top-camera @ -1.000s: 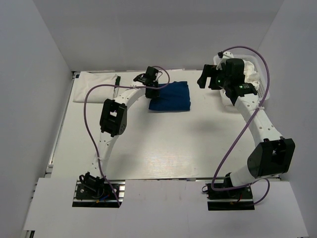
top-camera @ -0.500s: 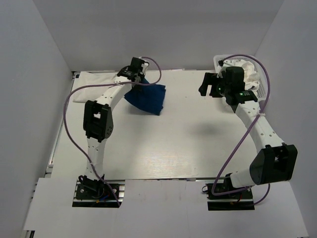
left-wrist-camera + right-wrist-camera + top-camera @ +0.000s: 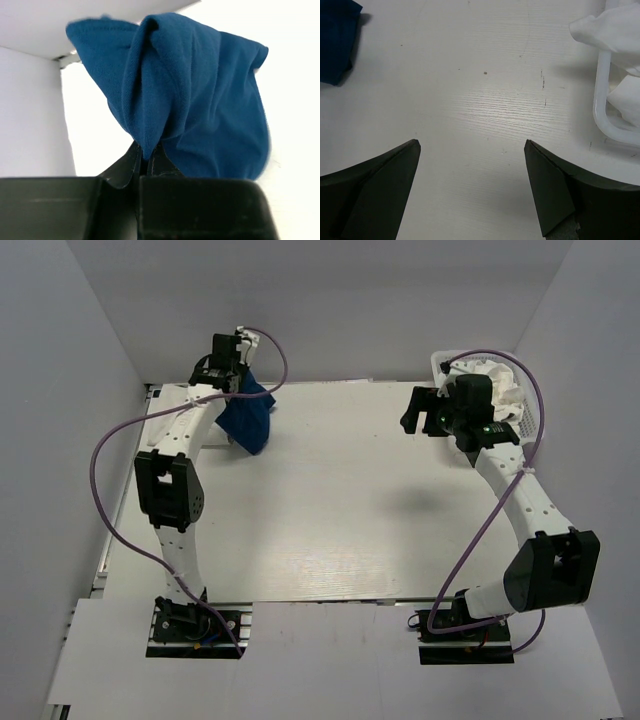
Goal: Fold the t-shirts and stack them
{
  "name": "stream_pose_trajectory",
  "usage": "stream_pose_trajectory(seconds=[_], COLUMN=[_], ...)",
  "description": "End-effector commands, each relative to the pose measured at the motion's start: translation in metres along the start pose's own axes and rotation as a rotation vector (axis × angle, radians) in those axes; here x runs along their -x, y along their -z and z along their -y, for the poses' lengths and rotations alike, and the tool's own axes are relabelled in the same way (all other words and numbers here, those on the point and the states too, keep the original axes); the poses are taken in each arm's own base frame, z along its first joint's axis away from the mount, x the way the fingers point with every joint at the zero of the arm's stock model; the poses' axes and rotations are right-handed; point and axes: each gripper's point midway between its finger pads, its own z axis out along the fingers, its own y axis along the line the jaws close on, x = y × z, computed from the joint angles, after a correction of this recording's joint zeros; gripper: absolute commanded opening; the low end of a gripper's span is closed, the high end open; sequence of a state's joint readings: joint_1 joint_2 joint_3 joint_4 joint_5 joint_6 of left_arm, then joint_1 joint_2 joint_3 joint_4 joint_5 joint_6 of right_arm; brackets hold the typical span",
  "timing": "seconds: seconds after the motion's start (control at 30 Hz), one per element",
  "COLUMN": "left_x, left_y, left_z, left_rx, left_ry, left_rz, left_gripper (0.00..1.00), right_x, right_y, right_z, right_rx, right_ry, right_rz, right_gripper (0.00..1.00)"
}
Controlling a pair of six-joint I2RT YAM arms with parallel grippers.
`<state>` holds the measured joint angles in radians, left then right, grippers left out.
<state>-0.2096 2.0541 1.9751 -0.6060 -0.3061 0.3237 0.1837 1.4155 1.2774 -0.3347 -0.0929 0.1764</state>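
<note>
The left gripper needs to move down and to the left in the top view and let go of the blue shirt onto the folded white t-shirt, which lies flat.
My left gripper is shut on the royal-blue t-shirt and holds it bunched and hanging at the table's far left. In the left wrist view the blue shirt hangs from the closed jaws. A folded white t-shirt lies along the far left edge, partly behind my left arm. My right gripper is open and empty above the table at the far right; its wrist view shows bare table between the fingers. White shirts fill the basket.
The white lattice basket stands at the far right corner; its rim shows in the right wrist view with white cloth over it. Grey walls close in the table on the left, back and right.
My left gripper lifted the blue t-shirt off the table's far middle and carried it left towards the folded white shirt. The right arm shifted slightly early on, then held still.
</note>
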Motion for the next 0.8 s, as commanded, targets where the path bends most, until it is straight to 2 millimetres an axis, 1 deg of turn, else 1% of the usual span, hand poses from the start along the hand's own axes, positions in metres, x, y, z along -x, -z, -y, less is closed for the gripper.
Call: stream_pose_trajectory(seconds=[0.0,0.03,0.07,0.1,0.13,0.23,0.27,0.3,0.33,0.37,0.4,0.43,0.5,0.57,0.6,0.77], left_x=[0.048,0.048,0.046,0.049,0.048,0.052,0.05,0.05,0.049,0.049,0.052,0.05,0.053,0.057,0.064,0.062], left_y=[0.025,0.026,0.024,0.028,0.027,0.037,0.037,0.04,0.04,0.044,0.046,0.045,0.055,0.057,0.064,0.065], left_z=[-0.039,-0.047,-0.052,-0.047,-0.051,-0.05,-0.055,-0.056,-0.057,-0.065,-0.068,-0.073,-0.082,-0.083,-0.087,-0.097], left_rx=[0.043,0.056,0.053,0.018,0.014,-0.008,-0.002,-0.001,0.008,0.02,0.033,0.04,0.054,0.049,0.057,0.064], left_ry=[0.031,0.04,0.045,0.043,0.047,0.046,0.051,0.051,0.052,0.06,0.063,0.067,0.086,0.087,0.091,0.1], left_rz=[0.144,0.147,0.147,0.161,0.161,0.175,0.171,0.174,0.17,0.176,0.18,0.176,0.194,0.206,0.226,0.224], left_gripper=[0.0,0.0,0.0,0.0,0.0,0.0,0.0,0.0,0.0,0.0,0.0,0.0,0.0,0.0,0.0,0.0], right_x=[0.014,0.013,0.012,0.01,0.008,0.0,-0.002,-0.003,-0.003,-0.003,-0.003,-0.005,-0.006,-0.004,-0.005,-0.011], right_y=[-0.001,-0.004,-0.005,-0.007,-0.009,-0.017,-0.016,-0.019,-0.018,-0.019,-0.018,-0.019,-0.019,-0.019,-0.019,-0.021], right_z=[-0.003,-0.004,-0.004,-0.002,-0.002,-0.002,-0.003,-0.002,-0.003,-0.002,-0.004,-0.004,-0.004,-0.005,-0.004,-0.01], right_rx=[0.017,0.019,0.02,0.014,0.017,0.025,0.029,0.029,0.032,0.03,0.035,0.036,0.037,0.042,0.043,0.067], right_ry=[0.007,0.011,0.009,0.005,0.006,-0.003,-0.004,-0.003,-0.005,-0.008,-0.004,-0.004,-0.004,-0.003,-0.009,-0.014], right_rz=[0.045,0.04,0.037,0.029,0.02,-0.008,-0.02,-0.025,-0.027,-0.031,-0.027,-0.032,-0.034,-0.029,-0.03,-0.051], right_gripper=[0.9,0.9,0.9,0.9,0.9,0.9,0.9,0.9,0.9,0.9,0.9,0.9,0.9,0.9,0.9,0.9])
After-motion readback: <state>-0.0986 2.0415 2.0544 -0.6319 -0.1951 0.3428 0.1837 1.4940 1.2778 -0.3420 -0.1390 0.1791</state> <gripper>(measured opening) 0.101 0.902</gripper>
